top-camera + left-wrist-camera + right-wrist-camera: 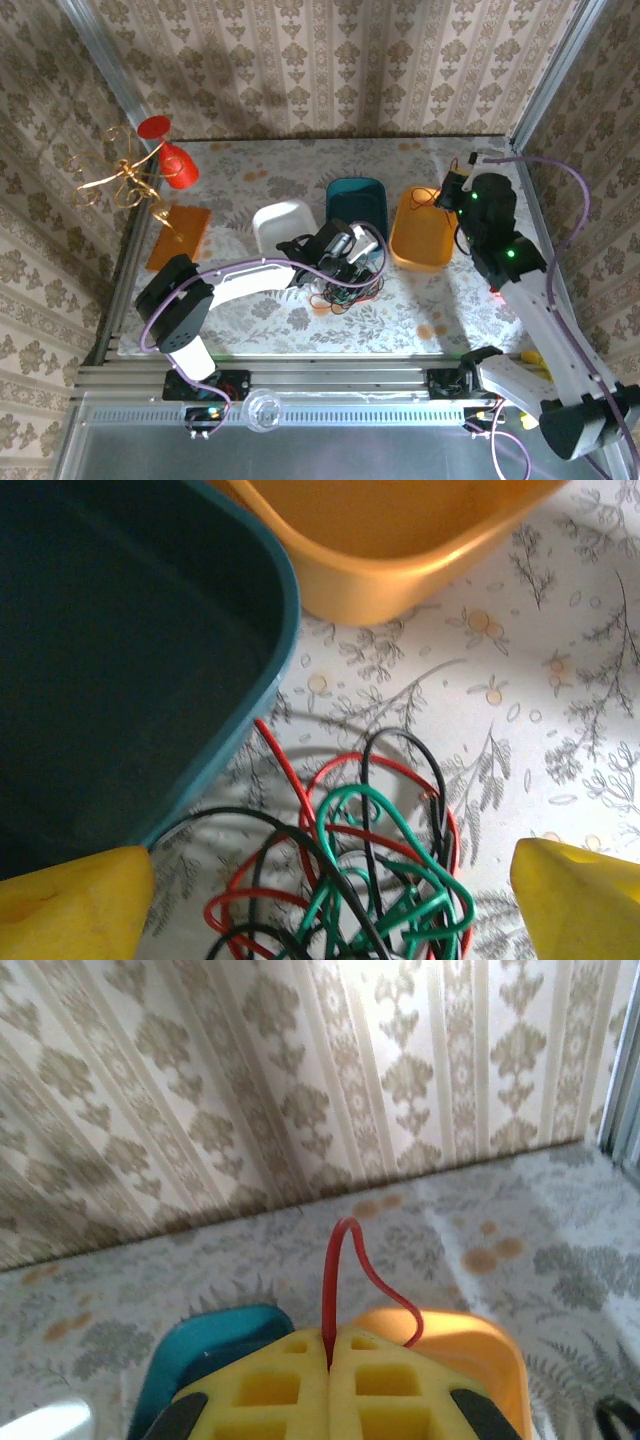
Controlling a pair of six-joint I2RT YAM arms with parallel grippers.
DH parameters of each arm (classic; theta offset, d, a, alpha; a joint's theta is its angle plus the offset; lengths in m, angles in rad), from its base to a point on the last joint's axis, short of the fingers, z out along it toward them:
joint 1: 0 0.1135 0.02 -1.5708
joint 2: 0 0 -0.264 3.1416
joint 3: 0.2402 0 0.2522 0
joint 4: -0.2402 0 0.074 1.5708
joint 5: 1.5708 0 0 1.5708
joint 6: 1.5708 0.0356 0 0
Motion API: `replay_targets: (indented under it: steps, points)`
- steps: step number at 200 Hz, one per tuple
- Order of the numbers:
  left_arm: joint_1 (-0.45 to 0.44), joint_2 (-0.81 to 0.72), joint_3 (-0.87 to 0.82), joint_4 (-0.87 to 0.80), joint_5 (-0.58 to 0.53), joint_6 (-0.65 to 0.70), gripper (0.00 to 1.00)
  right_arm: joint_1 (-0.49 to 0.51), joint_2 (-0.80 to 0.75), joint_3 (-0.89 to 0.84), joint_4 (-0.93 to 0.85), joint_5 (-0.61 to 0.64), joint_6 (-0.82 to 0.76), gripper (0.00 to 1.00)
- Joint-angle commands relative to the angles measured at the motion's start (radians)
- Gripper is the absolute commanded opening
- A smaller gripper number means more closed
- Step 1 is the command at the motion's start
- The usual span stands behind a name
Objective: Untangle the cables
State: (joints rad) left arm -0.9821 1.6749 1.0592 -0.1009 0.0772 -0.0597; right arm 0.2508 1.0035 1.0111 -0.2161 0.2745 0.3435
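Note:
My right gripper tips downward next and brings the single red cable (345, 1255) down into the orange bin (465, 1355) to release it, since the cable hangs clear of the tangle.
A tangle of thin red, green and black cables (345, 290) lies on the floral table in front of the teal bin (356, 205). My left gripper (358, 250) hangs just over it. In the left wrist view the left gripper (330, 910) is open, one yellow finger (70, 905) on each side of the cables (370, 880), touching none. My right gripper (452, 190) is raised over the orange bin (425, 230). In the right wrist view the right gripper (330, 1345) is shut on a single red cable (345, 1255), which arches up and drops toward the orange bin (465, 1335).
A white bin (284, 225) stands left of the teal one. The teal bin's wall (270, 670) and the orange bin (390, 570) are close behind the tangle. A red glass on a gold stand (165, 160) and an orange mat (178, 235) are at far left.

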Motion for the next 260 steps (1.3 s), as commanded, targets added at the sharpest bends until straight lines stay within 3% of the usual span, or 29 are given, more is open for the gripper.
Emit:
replay_targets:
  steps: [1,42,109,116,126,142,164,234,248,260]
  points:
    - [-0.002,-0.029,0.013,0.054,-0.061,-0.01,0.97,-0.01,0.043,-0.062,-0.019,0.001,0.055,0.0]
    - [0.027,-0.06,-0.003,0.097,-0.102,-0.062,1.0,-0.04,0.186,-0.188,0.077,-0.067,0.128,0.0]
    - [0.042,-0.085,-0.033,0.135,-0.149,-0.108,1.0,-0.067,0.532,-0.062,-0.13,-0.141,0.218,0.0]
    - [0.043,-0.088,-0.034,0.131,-0.153,-0.108,1.0,-0.067,0.544,-0.048,-0.141,-0.145,0.219,0.07]
    - [0.044,-0.089,-0.037,0.122,-0.163,-0.108,1.0,-0.067,0.555,-0.027,-0.157,-0.151,0.217,0.28]
    - [0.043,-0.092,-0.043,0.113,-0.182,-0.107,1.0,-0.064,0.541,-0.015,-0.165,-0.142,0.219,0.41]
    - [0.044,-0.107,-0.064,0.12,-0.207,-0.111,1.0,-0.065,0.487,-0.018,-0.164,-0.105,0.22,0.49]
    - [0.055,-0.108,-0.071,0.133,-0.239,-0.115,1.0,-0.001,0.223,-0.051,-0.263,0.094,0.169,0.52]
    - [0.058,-0.106,-0.075,0.142,-0.237,-0.122,1.0,0.031,0.179,-0.064,-0.264,0.055,0.128,0.52]
    - [0.065,-0.104,-0.08,0.151,-0.23,-0.134,1.0,0.08,0.146,-0.08,-0.241,-0.066,0.06,0.51]
